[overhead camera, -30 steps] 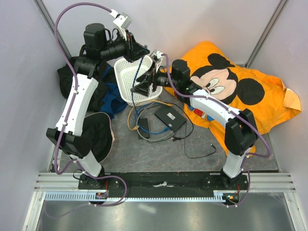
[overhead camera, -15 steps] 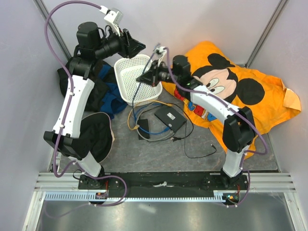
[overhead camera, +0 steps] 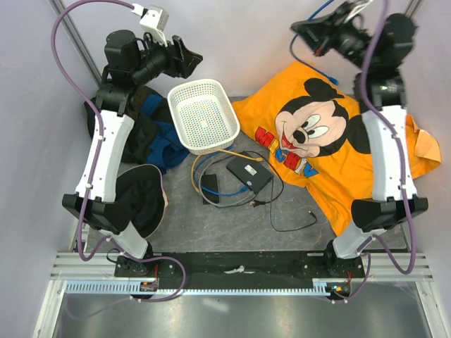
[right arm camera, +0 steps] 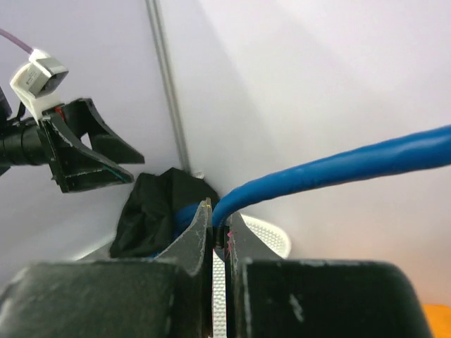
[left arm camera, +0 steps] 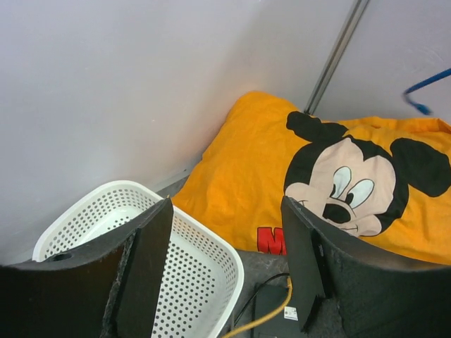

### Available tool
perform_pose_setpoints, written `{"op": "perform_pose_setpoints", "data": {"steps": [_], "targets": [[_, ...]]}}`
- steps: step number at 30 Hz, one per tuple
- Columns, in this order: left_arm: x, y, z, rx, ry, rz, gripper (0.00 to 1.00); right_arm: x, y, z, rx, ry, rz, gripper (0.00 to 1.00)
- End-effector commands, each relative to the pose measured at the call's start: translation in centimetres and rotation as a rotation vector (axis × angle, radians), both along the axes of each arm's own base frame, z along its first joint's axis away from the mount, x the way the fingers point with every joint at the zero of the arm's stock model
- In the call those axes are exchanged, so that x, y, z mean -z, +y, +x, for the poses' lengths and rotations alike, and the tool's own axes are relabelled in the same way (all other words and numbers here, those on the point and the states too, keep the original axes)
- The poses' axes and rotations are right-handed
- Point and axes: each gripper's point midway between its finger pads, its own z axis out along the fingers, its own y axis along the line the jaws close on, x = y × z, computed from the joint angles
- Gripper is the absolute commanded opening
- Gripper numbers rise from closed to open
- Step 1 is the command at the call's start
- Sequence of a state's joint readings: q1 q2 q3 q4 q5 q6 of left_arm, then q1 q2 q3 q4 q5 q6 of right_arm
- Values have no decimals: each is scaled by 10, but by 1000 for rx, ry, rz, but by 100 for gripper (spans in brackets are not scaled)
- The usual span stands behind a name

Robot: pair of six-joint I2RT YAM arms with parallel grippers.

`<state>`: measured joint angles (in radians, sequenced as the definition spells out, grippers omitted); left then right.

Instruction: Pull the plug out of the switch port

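Note:
My right gripper will move down and back over the shirt's edge by the box, which is below it, and let go of the blue cable (right arm camera: 331,169), because the cable's plug hangs free.
The flat black switch box (overhead camera: 248,174) lies on the grey table, its white label (left arm camera: 291,313) just showing in the left wrist view. A yellow cable (overhead camera: 211,156) runs to its far edge; the switch port itself is too small to make out. My right gripper (overhead camera: 304,29) is raised high at the back right, shut on a blue cable (right arm camera: 331,169). That cable's free end with the plug (overhead camera: 335,81) dangles in the air over the shirt. My left gripper (overhead camera: 189,59) hangs open above the basket's far left, holding nothing.
A white perforated basket (overhead camera: 204,116) sits behind the box. An orange Mickey shirt (overhead camera: 331,141) covers the right side. Dark clothes (overhead camera: 144,144) are heaped at the left. A small black power brick (overhead camera: 210,189) and thin black wire (overhead camera: 296,224) lie by the box.
My right arm swung from the basket up to the back right, shut on the blue cable, lifting it. My left gripper drew back to the left and opened wider.

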<state>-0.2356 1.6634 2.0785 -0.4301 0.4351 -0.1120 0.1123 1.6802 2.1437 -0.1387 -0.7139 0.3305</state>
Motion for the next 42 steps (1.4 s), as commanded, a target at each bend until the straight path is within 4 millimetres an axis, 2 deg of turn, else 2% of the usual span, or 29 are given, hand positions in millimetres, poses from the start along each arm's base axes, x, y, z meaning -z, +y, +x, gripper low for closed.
{"op": "perform_pose_setpoints", "data": {"steps": [1,3,4,5,6,7,8,9,11,12,15,19,21,22,23,24,25,26,27,28,29,30,31,32,35,36,37,39,42], "targets": [[-10,2,9,-11,-63,18,70,-15,-34,-23,21,30,-60,0],[-5,1,11,-6,-55,21,70,4,-40,-24,41,71,-132,0],[-4,0,13,-6,-53,20,69,28,-41,-35,36,167,-172,0],[-3,0,14,-8,-48,21,69,47,-45,-37,45,160,-253,0],[-1,0,16,-9,-44,21,69,98,-49,-35,45,307,-290,0],[1,0,17,-11,-41,22,69,104,-53,-55,66,309,-318,0],[4,0,18,-11,-32,23,69,125,-61,-58,98,326,-377,0],[6,0,19,-12,-29,23,69,172,-67,-65,98,445,-431,0],[12,-1,19,-11,-15,27,69,205,-76,-84,114,500,-536,0],[14,-1,20,-9,-12,29,69,242,-87,-94,114,579,-629,0],[23,-2,20,-3,11,29,69,296,-93,-106,72,719,-698,0],[46,-8,16,29,86,16,67,347,-72,-110,-33,786,-735,0],[74,-11,11,50,162,19,66,371,-56,-108,-55,774,-745,0],[101,-12,9,63,220,37,66,380,-52,-106,-30,794,-748,0],[114,-14,5,87,245,42,66,388,-39,-107,-37,787,-769,0],[118,-14,-3,96,248,45,67,404,-35,-98,7,780,-779,3],[129,-15,-7,103,264,46,68,424,-43,-90,116,871,-786,18],[165,-16,-16,110,340,49,69,436,-44,-86,143,921,-780,35],[163,-17,-25,124,317,37,70,446,-46,-83,168,970,-784,50],[174,-23,-35,149,341,39,70,470,-47,-85,171,1062,-801,54],[200,-27,-46,170,397,48,70,479,-49,-85,187,1112,-799,68],[203,-31,-55,187,398,51,70,485,-49,-87,188,1138,-805,71],[225,-40,-69,222,443,63,71,485,-49,-86,191,1132,-803,77],[231,-46,-78,258,453,63,71,482,-50,-84,199,1113,-799,98],[259,-65,-97,328,493,96,72,451,-45,-75,209,993,-759,98],[265,-72,-104,372,507,97,70,431,-33,-73,162,912,-717,98],[277,-81,-110,411,532,106,68,422,-25,-73,132,869,-701,98],[286,-93,-119,472,565,99,67,399,3,-80,20,759,-650,98],[302,-110,-133,566,633,52,66,396,34,-88,-89,725,-614,98]]}}
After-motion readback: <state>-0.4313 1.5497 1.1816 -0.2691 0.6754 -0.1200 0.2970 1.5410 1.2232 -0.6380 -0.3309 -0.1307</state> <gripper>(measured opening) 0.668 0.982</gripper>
